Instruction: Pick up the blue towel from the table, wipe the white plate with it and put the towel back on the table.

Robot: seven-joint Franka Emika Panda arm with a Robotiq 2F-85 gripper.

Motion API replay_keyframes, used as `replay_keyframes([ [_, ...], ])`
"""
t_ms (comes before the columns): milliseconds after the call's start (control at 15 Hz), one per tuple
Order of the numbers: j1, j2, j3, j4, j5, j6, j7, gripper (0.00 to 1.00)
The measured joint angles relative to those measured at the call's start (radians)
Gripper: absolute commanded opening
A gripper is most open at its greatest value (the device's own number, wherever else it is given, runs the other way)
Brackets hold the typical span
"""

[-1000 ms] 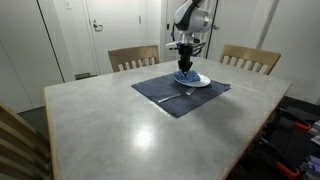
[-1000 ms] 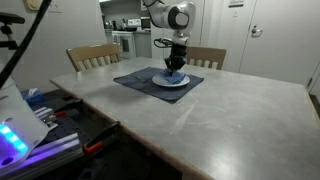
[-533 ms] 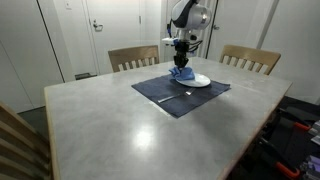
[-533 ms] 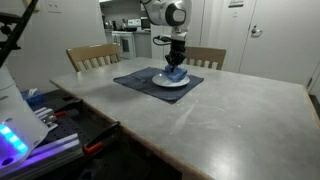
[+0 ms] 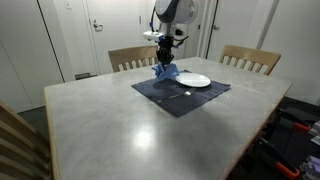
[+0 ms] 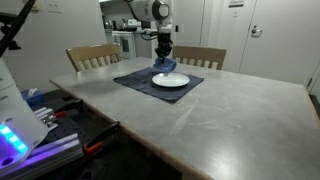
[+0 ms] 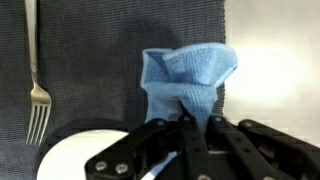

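My gripper holds the towel and needs to move away from the white plate (image 5: 194,80) and down to the placemat's bare corner (image 5: 147,86), then release the towel there, since that spot is empty.
My gripper (image 5: 163,62) is shut on the blue towel (image 5: 165,71) and holds it hanging just above the far corner of the dark placemat (image 5: 170,96). It also shows in an exterior view (image 6: 162,58), with the towel (image 6: 163,65) below it. The white plate (image 5: 194,80) lies on the placemat, beside the towel and apart from it; it also shows in an exterior view (image 6: 171,80). In the wrist view the towel (image 7: 185,78) bunches between my fingers (image 7: 193,122), and the plate's rim (image 7: 80,150) shows at the bottom left.
A fork (image 7: 36,90) lies on the placemat (image 7: 100,60); it also shows in an exterior view (image 5: 178,95). The placemat sits at the far side of a grey table (image 5: 120,125). Wooden chairs (image 5: 133,58) (image 5: 250,58) stand behind the table.
My gripper has lifted the towel off the plate and carried it sideways to the placemat's far corner. The plate now lies bare.
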Motion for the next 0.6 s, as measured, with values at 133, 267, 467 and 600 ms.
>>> replay_keyframes([
  [133, 0.035, 0.004, 0.015, 0.014, -0.028, -0.003, -0.006, 0.03],
  [267, 0.065, 0.019, 0.030, 0.030, -0.043, -0.006, -0.022, 0.03],
  [467, 0.091, 0.061, 0.053, 0.061, -0.046, -0.024, -0.062, 0.03],
  [600, 0.099, 0.093, 0.063, 0.083, -0.046, -0.042, -0.087, 0.03],
])
